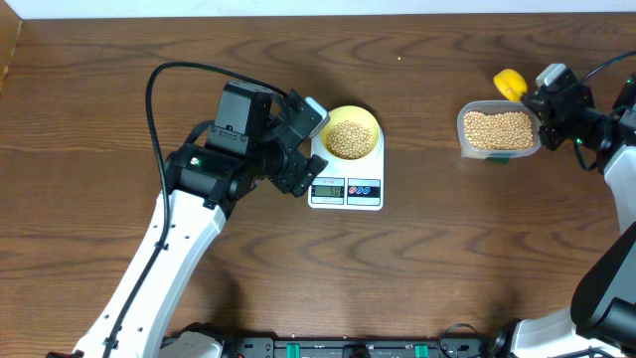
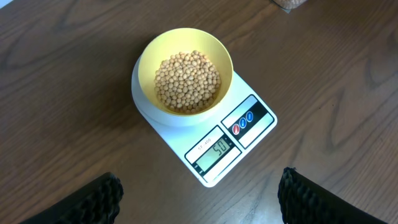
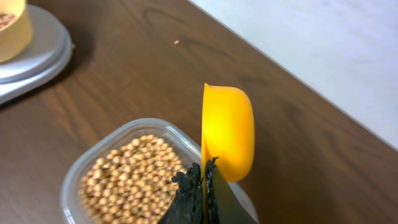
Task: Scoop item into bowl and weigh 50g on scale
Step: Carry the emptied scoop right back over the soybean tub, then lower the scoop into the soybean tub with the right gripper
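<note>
I need to move my right gripper back over the clear tub next. Then I need to turn the scoop and bring it down onto the beans (image 1: 499, 129) (image 3: 135, 179).
The pale yellow bowl (image 1: 351, 136) (image 2: 185, 71) stands on the white scale (image 1: 347, 189) (image 2: 211, 146), filled with tan beans (image 2: 186, 81). The scale's display reads 50. My left gripper (image 1: 303, 149) (image 2: 199, 202) hangs open just left of the scale, its fingers apart and empty. At the far right, my right gripper (image 1: 532, 99) (image 3: 204, 180) is shut on the handle of a bright yellow scoop (image 1: 510, 84) (image 3: 227, 130), held on edge over the back rim of the clear tub (image 1: 499, 130) (image 3: 81, 180) of beans (image 3: 127, 177).
A single loose bean (image 3: 177, 42) lies on the wooden table behind the tub. The table's far edge (image 3: 298, 56) runs close behind the scoop. The left arm's body (image 1: 199, 199) stretches from the front edge toward the scale.
</note>
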`<state>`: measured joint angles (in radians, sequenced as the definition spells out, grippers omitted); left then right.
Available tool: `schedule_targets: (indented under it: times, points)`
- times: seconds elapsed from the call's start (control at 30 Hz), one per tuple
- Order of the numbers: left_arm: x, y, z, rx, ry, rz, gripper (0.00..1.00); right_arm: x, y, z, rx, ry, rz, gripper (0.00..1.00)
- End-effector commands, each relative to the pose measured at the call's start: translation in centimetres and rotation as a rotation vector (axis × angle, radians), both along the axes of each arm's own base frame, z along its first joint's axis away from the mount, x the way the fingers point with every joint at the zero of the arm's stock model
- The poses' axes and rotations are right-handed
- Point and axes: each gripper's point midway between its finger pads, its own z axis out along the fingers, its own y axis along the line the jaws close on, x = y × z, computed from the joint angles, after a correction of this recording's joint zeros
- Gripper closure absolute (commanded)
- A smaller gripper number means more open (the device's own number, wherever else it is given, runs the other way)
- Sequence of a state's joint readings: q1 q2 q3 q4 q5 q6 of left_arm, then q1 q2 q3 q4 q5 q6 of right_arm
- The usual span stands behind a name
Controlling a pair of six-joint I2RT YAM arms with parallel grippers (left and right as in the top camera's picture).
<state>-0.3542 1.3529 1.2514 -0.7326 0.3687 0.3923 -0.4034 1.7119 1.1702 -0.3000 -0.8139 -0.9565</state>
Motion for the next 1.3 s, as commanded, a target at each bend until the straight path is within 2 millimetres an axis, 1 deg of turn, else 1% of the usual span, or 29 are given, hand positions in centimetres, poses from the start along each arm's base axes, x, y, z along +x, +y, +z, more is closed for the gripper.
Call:
schedule_targets:
  times: [0.0, 0.17, 0.4, 0.5, 0.57, 0.8, 0.93, 1.0, 1.07, 1.2, 1.27]
  points:
    - [-0.1, 0.0, -0.2, -0.011, 0.013, 0.004, 0.18, -1.0, 1.6, 0.0, 0.004, 0.019, 0.056, 0.99]
    - [-0.1, 0.0, -0.2, -0.011, 0.013, 0.004, 0.18, -2.5, 2.4, -0.2, -0.035, 0.039, 0.114, 0.99]
    - [-0.1, 0.0, -0.2, -0.011, 0.013, 0.004, 0.18, -2.5, 1.7, -0.6, -0.085, 0.044, 0.098, 0.99]
    - [-0.1, 0.0, -0.2, -0.011, 0.013, 0.004, 0.18, -2.5, 1.8, -0.6, -0.043, 0.075, 0.065, 0.99]
    - [-0.1, 0.0, -0.2, -0.011, 0.013, 0.004, 0.18, -2.5, 1.8, -0.6, 0.033, 0.132, 0.002, 0.99]
    - [-0.1, 0.0, -0.2, -0.011, 0.013, 0.004, 0.18, -2.6, 1.8, -0.8, 0.403, 0.413, -0.302, 0.98]
    - [-0.1, 0.0, -0.2, -0.011, 0.013, 0.004, 0.18, -2.6, 1.8, -0.9, 0.549, 0.522, -0.425, 0.98]
    - [-0.1, 0.0, -0.2, -0.011, 0.013, 0.004, 0.18, -2.6, 1.2, -1.3, 0.595, 0.572, -0.52, 0.98]
    - [-0.1, 0.0, -0.2, -0.011, 0.013, 0.004, 0.18, -2.5, 0.0, -2.1, 0.625, 0.617, -0.659, 0.98]
    - [-0.1, 0.0, -0.2, -0.011, 0.013, 0.004, 0.18, -2.8, -1.9, -3.4, 0.674, 0.678, -0.882, 0.98]
    - [-0.1, 0.0, -0.2, -0.011, 0.013, 0.004, 0.18, -3.0, -2.2, -3.7, 0.688, 0.695, -0.934, 0.99]
